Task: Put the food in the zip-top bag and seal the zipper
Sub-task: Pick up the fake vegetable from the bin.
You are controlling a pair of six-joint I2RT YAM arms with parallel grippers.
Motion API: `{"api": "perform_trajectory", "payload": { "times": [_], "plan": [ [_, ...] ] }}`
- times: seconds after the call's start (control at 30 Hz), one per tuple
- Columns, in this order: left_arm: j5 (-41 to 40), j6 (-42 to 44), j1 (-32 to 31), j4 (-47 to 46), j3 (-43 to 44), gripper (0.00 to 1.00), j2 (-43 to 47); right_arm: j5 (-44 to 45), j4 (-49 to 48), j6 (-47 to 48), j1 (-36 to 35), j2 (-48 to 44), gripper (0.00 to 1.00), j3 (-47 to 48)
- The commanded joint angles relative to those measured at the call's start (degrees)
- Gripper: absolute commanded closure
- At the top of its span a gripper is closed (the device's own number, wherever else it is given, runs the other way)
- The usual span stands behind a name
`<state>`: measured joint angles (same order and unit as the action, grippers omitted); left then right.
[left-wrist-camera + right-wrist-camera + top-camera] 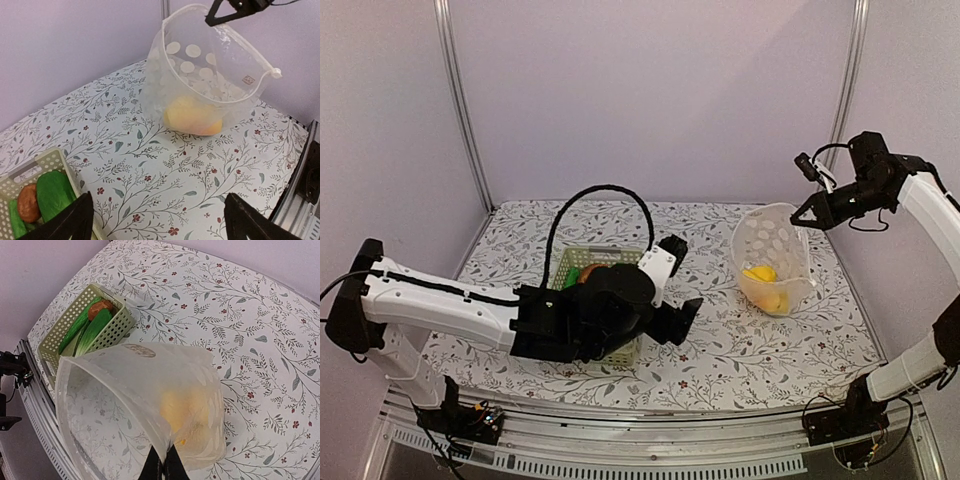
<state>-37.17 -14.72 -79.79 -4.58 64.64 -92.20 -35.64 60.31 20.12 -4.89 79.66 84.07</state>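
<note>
My left gripper needs to move over the basket (50,157) and down onto the unbagged green food (55,196), because that food is below my gripper and to its left in the top view.
The zip-top bag (775,255) hangs open, mouth up, at the right of the table, and its bottom rests on the cloth. My right gripper (800,220) is shut on the bag's rim by the zipper (245,47), holding that side up. Yellow and orange food (192,117) lies in the bottom of the bag. My left gripper (157,210) is open with nothing between its fingers, above the cloth between the basket and the bag. Green food (52,192) and a reddish-brown piece (27,202) lie in the pale green basket (50,157).
The basket (575,258) stands at centre left, partly under my left arm. A black cable (605,192) arches above it. Flowered cloth covers the table; purple walls close the back and sides. A metal rail (650,455) runs along the near edge.
</note>
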Motion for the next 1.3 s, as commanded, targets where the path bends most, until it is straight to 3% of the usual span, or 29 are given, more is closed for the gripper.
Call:
{"api": "perform_trajectory", "payload": {
  "times": [0.0, 0.23, 0.47, 0.67, 0.87, 1.27],
  "plan": [
    [-1.90, -11.40, 4.04, 12.85, -1.58, 0.09, 2.73, 2.58, -2.65, 0.15, 0.07, -2.10, 1.00, -0.42],
    [-2.18, -22.15, 9.18, 27.57, 0.64, 0.05, 1.86, -1.53, -8.14, -0.12, 0.14, -5.80, 1.00, -8.07],
    [-2.28, -27.84, 16.66, 36.88, 0.84, 0.07, 2.34, -3.73, -11.29, 0.00, 0.09, -9.33, 1.00, -13.92],
    [1.32, -22.93, 24.50, 37.53, 0.23, 0.14, 2.32, -6.16, -11.69, 0.14, 0.07, -11.34, 1.00, -15.57],
    [10.78, -20.06, 30.03, 34.98, 2.56, 0.15, -1.47, -6.90, -11.83, 0.45, 0.01, -12.31, 1.00, -16.52],
    [24.30, -16.82, 35.66, 39.51, 18.34, 0.18, -19.40, -7.81, -11.83, 0.62, 0.13, -13.30, 1.00, -17.91]
  ]
}}
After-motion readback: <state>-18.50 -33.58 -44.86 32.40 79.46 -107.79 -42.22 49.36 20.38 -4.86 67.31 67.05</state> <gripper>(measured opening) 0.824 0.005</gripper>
